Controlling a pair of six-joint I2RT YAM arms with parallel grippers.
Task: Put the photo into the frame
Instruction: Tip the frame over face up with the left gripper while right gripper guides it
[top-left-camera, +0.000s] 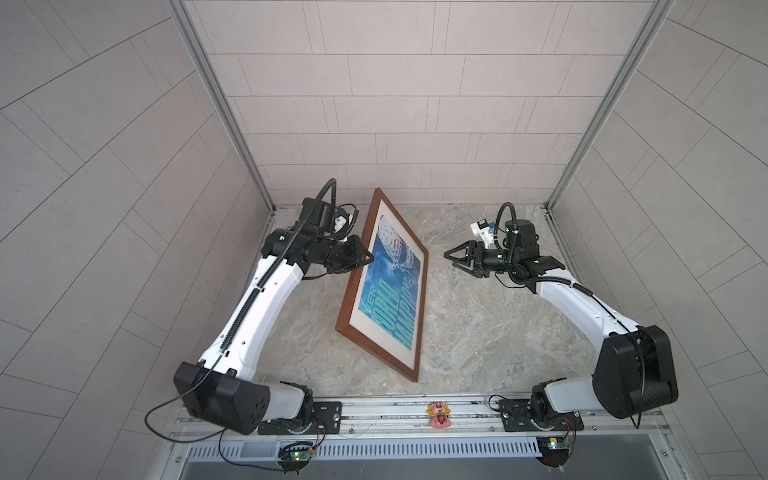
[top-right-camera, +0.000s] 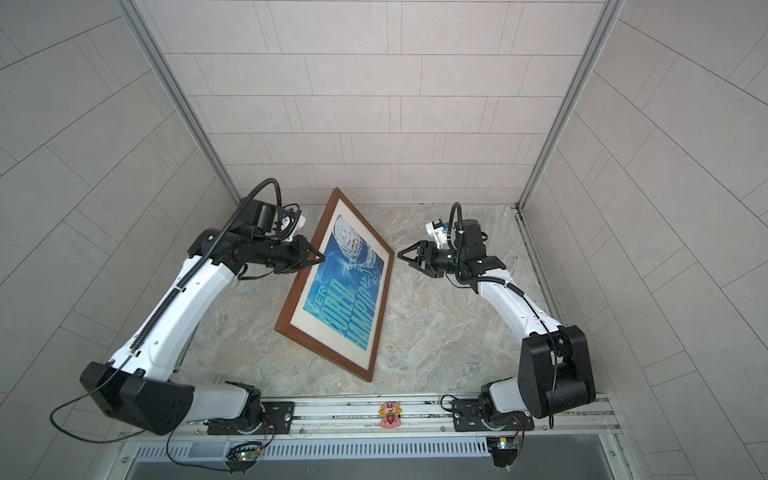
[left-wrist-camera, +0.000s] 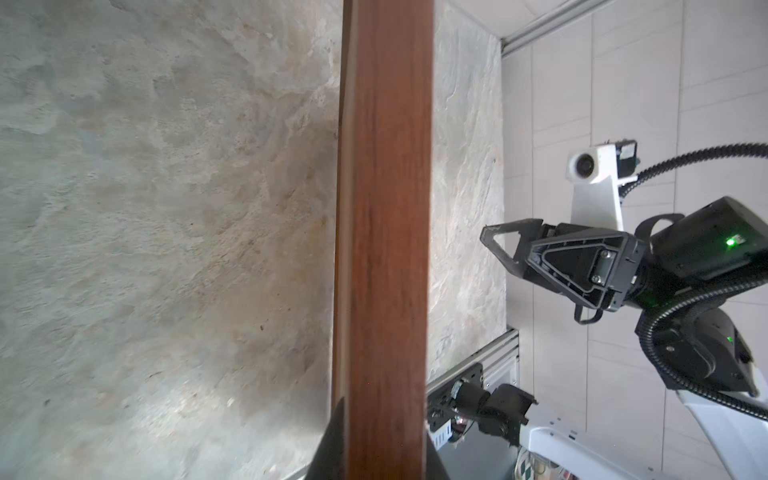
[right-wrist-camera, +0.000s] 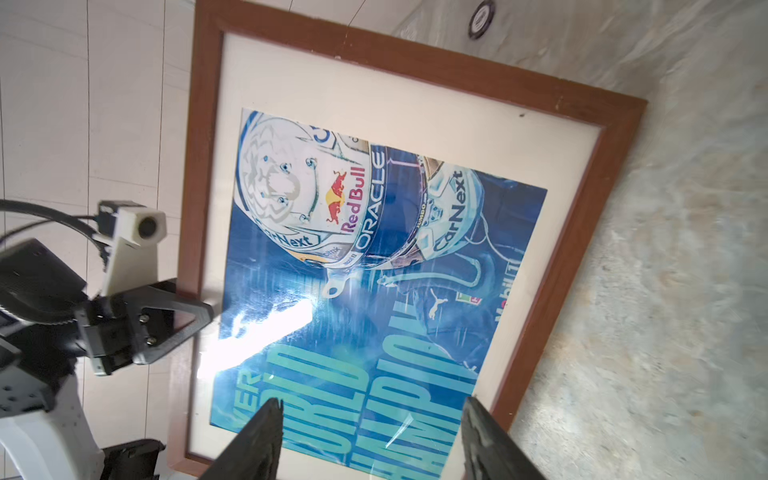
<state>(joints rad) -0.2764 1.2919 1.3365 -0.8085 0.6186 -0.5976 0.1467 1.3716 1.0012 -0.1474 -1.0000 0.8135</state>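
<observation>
Next, my left gripper brings the raised side of the tilted frame down onto the marble table below it and releases it there, so that the frame rests flat.
The frame (top-left-camera: 374, 355) (top-right-camera: 322, 353), thin dark-brown wood with a clear pane, stands tilted on the marble table, its left long side lifted. The photo (top-left-camera: 392, 286) (top-right-camera: 345, 291) shows through the pane: blue, with a white helmet, teal lettering and a cream border (right-wrist-camera: 374, 270). My left gripper (top-left-camera: 371, 261) (top-right-camera: 322, 259) is shut on the frame's raised left rail; in the left wrist view that rail (left-wrist-camera: 384, 208) fills the gap between the jaws (left-wrist-camera: 384, 440). My right gripper (top-left-camera: 446, 255) (top-right-camera: 400, 254) hovers open to the right of the frame, apart from it, with nothing between its fingers (right-wrist-camera: 372, 405).
Tiled walls close the table (top-left-camera: 478, 332) in at the back and on both sides. A small pink toy figure (top-left-camera: 439, 413) sits on the front rail between the arm bases. A small dark round disc (right-wrist-camera: 482, 18) lies on the table beyond the frame's far corner.
</observation>
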